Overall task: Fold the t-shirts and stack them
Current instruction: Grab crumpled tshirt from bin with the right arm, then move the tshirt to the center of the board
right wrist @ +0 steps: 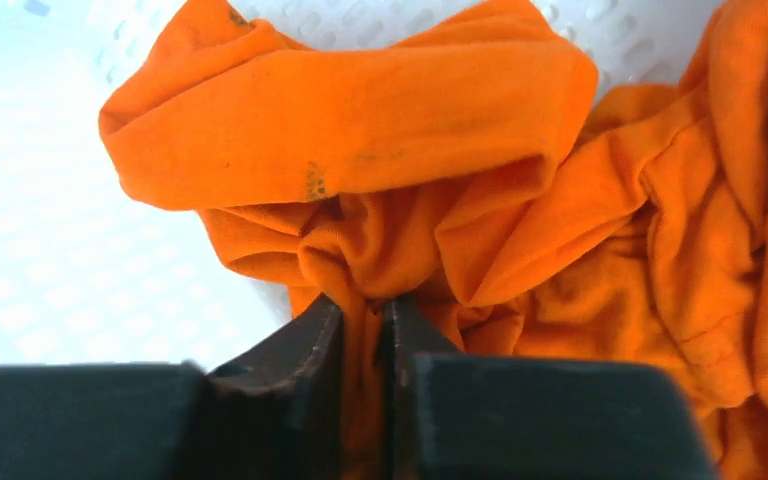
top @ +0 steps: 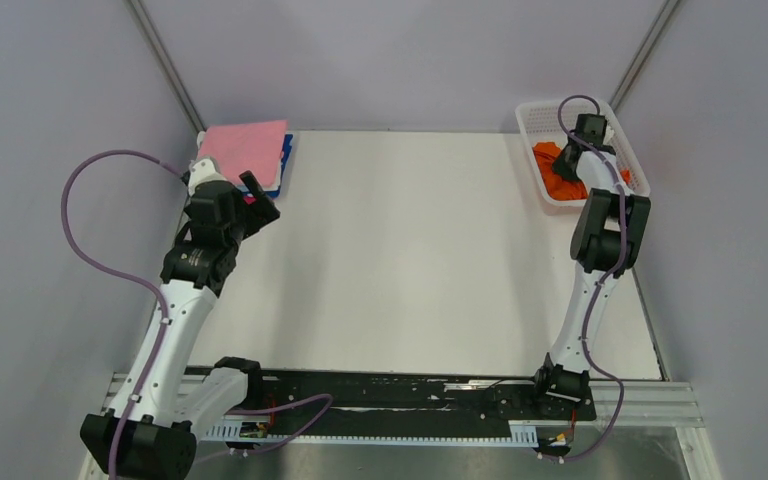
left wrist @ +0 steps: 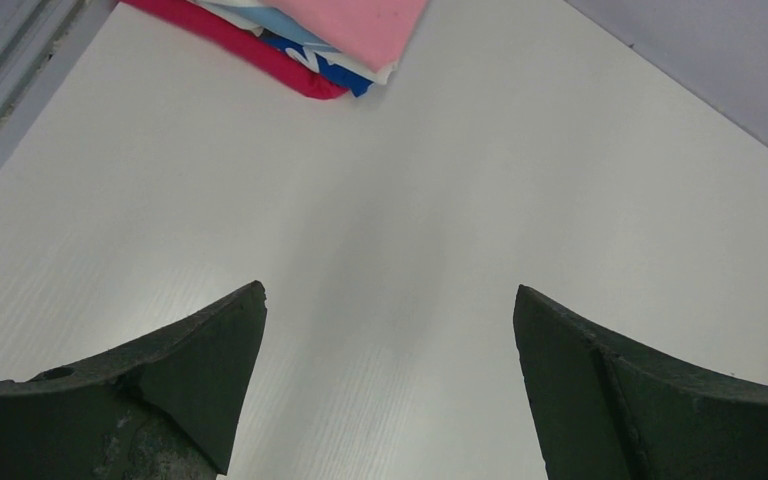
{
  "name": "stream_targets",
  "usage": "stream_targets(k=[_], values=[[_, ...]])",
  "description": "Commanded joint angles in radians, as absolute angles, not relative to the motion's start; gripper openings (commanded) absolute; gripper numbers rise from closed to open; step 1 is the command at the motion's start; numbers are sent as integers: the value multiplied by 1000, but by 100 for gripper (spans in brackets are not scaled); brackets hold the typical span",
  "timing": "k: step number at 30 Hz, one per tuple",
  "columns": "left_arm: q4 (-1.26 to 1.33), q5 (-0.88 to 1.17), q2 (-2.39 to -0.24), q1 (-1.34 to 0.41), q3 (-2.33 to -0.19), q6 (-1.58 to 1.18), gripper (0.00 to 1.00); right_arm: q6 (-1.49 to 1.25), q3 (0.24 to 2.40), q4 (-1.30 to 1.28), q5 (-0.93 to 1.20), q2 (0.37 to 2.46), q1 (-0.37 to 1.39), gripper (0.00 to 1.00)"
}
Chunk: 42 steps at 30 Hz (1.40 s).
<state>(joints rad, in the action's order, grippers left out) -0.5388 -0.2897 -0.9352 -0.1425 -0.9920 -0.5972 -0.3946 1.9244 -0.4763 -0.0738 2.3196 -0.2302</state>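
Note:
My right gripper goes up from the basket (top: 538, 122) next, then moves to the left in the top view and lets go of the t-shirt on the bare middle of the table.
A crumpled orange t-shirt (top: 558, 172) lies in the white mesh basket (top: 538, 122) at the table's far right. My right gripper (right wrist: 365, 312) is down in the basket, shut on a fold of the orange t-shirt (right wrist: 360, 120). A stack of folded t-shirts (top: 244, 148), pink on top with white, blue and magenta beneath, sits at the far left corner; its edge shows in the left wrist view (left wrist: 300, 40). My left gripper (left wrist: 390, 310) is open and empty over bare table, just near of the stack.
The white table (top: 410, 260) lies between the stack and the basket. Grey walls stand on the left, right and far sides. A black rail with cables runs along the near edge (top: 400, 395).

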Motion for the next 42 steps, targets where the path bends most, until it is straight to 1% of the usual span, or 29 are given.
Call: stream_targets(k=[1,2,5,7,10,14,19,20,23,27,29,33,35,37,39,42], values=[[-527,-260,-940,-140,-1022,-585,100,-364,2003,-494,-179,2321,-222,4],[-534,-253,-934,-140,-1023,-589,100,-353,2016,-495,-185,2300,-222,0],[-538,-233,-916,-140,-1016,-595,100,-307,2030,-465,-182,2196,-222,0],[-537,-218,-898,-140,-999,-596,100,-271,2018,-434,-116,2084,-222,0],[-528,-207,-871,-140,-973,-597,100,-222,1974,-382,76,1932,-222,0],[-536,-196,-843,-140,-943,-599,100,-234,1914,-322,317,1753,-216,0],[-534,-179,-802,-139,-906,-595,100,-332,1833,-160,764,1604,-169,0],[-536,-178,-798,-139,-903,-593,100,-343,1828,-137,791,1584,-142,0],[-549,-188,-783,-140,-896,-587,100,-301,1856,-142,794,1550,-27,0],[-578,-224,-768,-140,-892,-587,100,-325,1927,-133,890,1563,112,0],[-589,-239,-760,-140,-888,-597,100,-318,1948,-132,894,1572,176,0],[-598,-237,-748,-140,-876,-609,100,-325,1919,-122,882,1584,257,0],[-600,-232,-746,-140,-870,-618,100,-356,1853,-107,855,1581,261,0],[-600,-229,-747,-140,-863,-625,100,-380,1739,-98,780,1558,259,0],[-598,-226,-754,-140,-856,-632,100,-409,1573,-87,706,1528,250,0],[-595,-199,-781,-140,-842,-643,100,-478,1289,-65,645,1487,209,7]])
